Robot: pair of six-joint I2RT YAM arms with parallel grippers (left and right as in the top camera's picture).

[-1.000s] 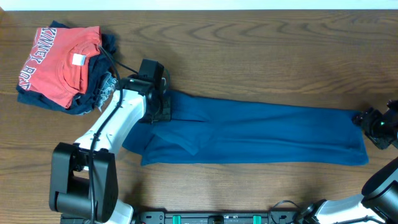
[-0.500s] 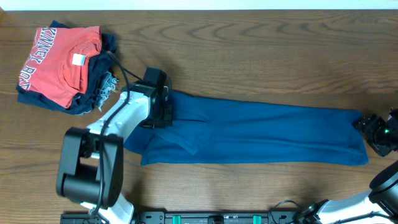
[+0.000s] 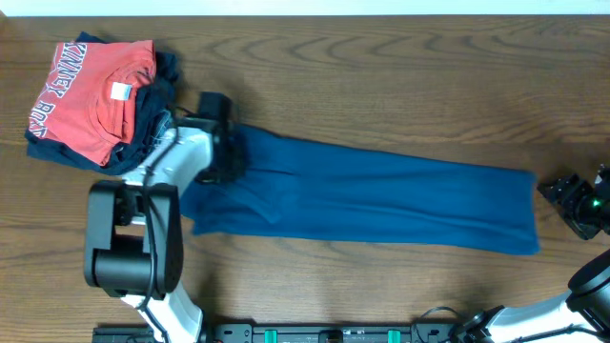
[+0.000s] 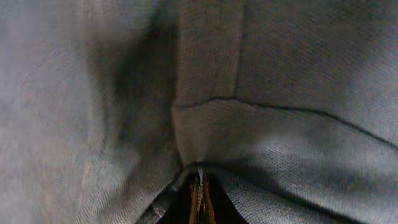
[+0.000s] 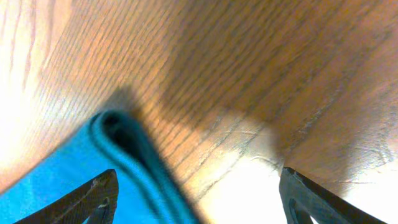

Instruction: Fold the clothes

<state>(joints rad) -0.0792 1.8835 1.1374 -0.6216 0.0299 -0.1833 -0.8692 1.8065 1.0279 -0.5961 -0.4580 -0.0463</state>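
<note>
The fold at the garment's end (image 3: 534, 198) (image 5: 152, 182) is just short of my open fingers, so I should move my right gripper to the left in the overhead view onto it next.
A long blue garment (image 3: 381, 205) lies folded lengthwise across the wooden table, left to right. My left gripper (image 3: 227, 157) is shut on its upper left end; the left wrist view is filled with the blue cloth (image 4: 261, 93) pinched between the jaws (image 4: 200, 199). My right gripper (image 3: 570, 202) is open and empty just past the garment's right end. In the right wrist view the cloth's folded edge (image 5: 124, 146) lies between the spread fingers (image 5: 199, 202).
A stack of folded clothes, a red printed shirt (image 3: 86, 95) on top of dark navy ones (image 3: 152, 143), sits at the far left of the table (image 3: 400, 76). The table's front edge runs below the garment.
My left gripper has pulled the garment's left end to the left, toward the stack. The whole garment slid left, and its right end drew away from my right gripper.
</note>
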